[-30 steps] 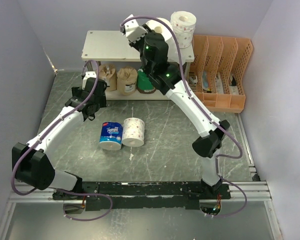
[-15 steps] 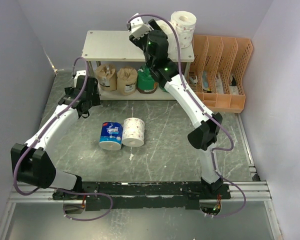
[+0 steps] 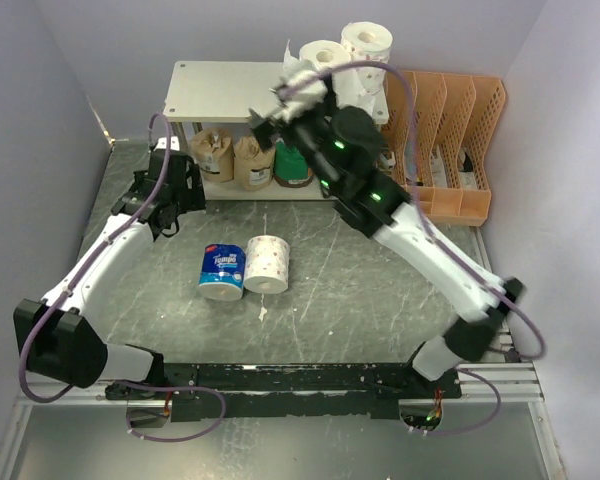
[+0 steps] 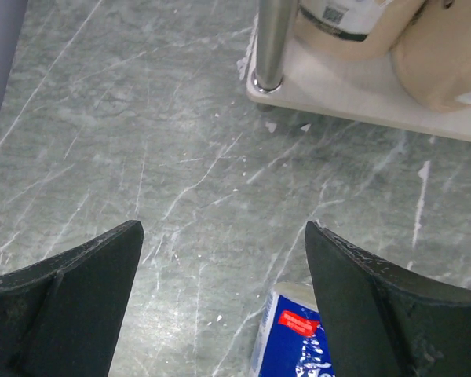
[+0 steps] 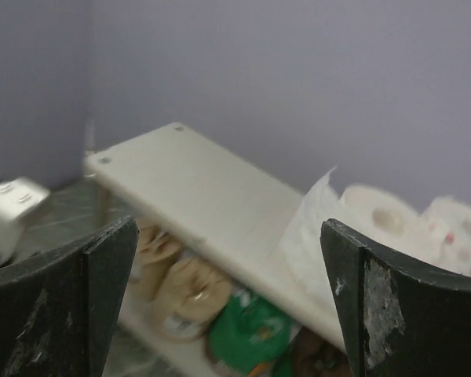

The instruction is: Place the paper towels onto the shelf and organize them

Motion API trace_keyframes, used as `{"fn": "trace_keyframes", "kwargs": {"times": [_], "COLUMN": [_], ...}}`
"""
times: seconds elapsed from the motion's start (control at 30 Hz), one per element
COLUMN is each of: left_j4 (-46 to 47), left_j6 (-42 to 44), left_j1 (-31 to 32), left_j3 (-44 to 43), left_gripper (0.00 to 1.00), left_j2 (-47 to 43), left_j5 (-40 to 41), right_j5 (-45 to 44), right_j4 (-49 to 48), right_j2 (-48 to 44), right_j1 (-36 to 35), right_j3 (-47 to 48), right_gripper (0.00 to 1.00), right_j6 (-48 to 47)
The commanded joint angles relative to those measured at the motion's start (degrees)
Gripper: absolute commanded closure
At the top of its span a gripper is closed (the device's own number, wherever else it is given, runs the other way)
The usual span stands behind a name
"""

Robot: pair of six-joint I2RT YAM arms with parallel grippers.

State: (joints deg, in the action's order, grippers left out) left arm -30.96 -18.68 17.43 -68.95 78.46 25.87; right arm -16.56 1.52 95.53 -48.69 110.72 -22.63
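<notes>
The dotted white roll (image 3: 268, 264) on the tabletop is still off the shelf, so my left gripper needs to move back past the blue roll and down onto it.
The shelf (image 3: 215, 88) stands at the back. On its top board sit a plain white paper towel roll (image 3: 321, 57) with a loose sheet and a dotted one (image 3: 367, 44). Two tan rolls (image 3: 216, 152) and a green one (image 3: 292, 165) stand on the lower board. A blue-wrapped roll (image 3: 222, 272) and a dotted white roll (image 3: 268, 264) lie on the table. My right gripper (image 5: 228, 228) hangs open and empty in front of the top board (image 5: 196, 188), apart from the white roll (image 5: 353, 228). My left gripper (image 4: 224, 236) is open over bare table, the blue roll (image 4: 294, 342) near its right finger.
An orange slotted file organizer (image 3: 445, 150) stands right of the shelf. Grey walls close in the table on the left, back and right. The shelf's left front post (image 4: 271, 39) shows in the left wrist view, with tan rolls (image 4: 353, 20) behind it.
My right gripper has opened, let go of the plain white roll on the top board and drawn back toward the front. The left gripper rose slightly.
</notes>
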Motion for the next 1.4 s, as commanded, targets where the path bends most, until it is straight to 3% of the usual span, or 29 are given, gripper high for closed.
{"fn": "trace_keyframes", "kwargs": {"times": [0.0,0.1,0.27,0.37,0.5,0.63,0.73,0.9,1.07,1.37], "left_j4": [4.46,7.07,9.13,7.27,-0.97,-7.34,-2.98,6.65,9.72,12.36], "left_j6": [2.43,4.02,9.38,13.14,18.04,19.46,24.15,31.29,36.74,35.62], "left_j1": [0.47,0.74,2.69,10.14,29.08,38.76,43.25,44.71,44.47,40.57], "left_j3": [0.52,1.55,1.58,0.6,-3.99,-5.03,0.87,10.2,15.27,16.64], "left_gripper": [0.04,0.04,0.0,0.01,0.0,0.01,0.01,0.01,0.02,0.03], "left_j2": [-4.34,-4.99,-3.83,-4.08,-1.09,3.25,1.6,-4.38,-6.54,-3.32], "left_j5": [-5.8,-12.63,-31.02,-30.19,-17.69,-9.35,-6.75,-4.07,-3.72,-7.24], "right_j5": [3.61,2.81,-2.77,-7.09,-12.2,-20.24,-24.89,-25.62,-26.71,-28.54], "right_j4": [-4.87,-8.19,-11.16,-12.13,-6.13,-0.49,-0.32,2.8,5.08,7.54], "right_j2": [-16.68,-27.19,-41.68,-49.72,-51.85,-51.75,-54.16,-55.29,-57.49,-59.14], "right_j1": [0.25,-0.06,-1.35,-1.5,-1.49,-1.51,-1.43,-1.45,-1.41,-1.42], "right_j3": [-23.0,-42.31,-67.35,-75.02,-74.76,-72.52,-72.56,-69.99,-69.89,-70.14], "right_gripper": [0.0,0.0,0.0,0.0,0.0,0.0,0.0,0.0,0.0,0.0], "right_j6": [17.71,25.31,40.22,45.04,44.82,44.61,43.9,43.46,43.2,43.37]}}
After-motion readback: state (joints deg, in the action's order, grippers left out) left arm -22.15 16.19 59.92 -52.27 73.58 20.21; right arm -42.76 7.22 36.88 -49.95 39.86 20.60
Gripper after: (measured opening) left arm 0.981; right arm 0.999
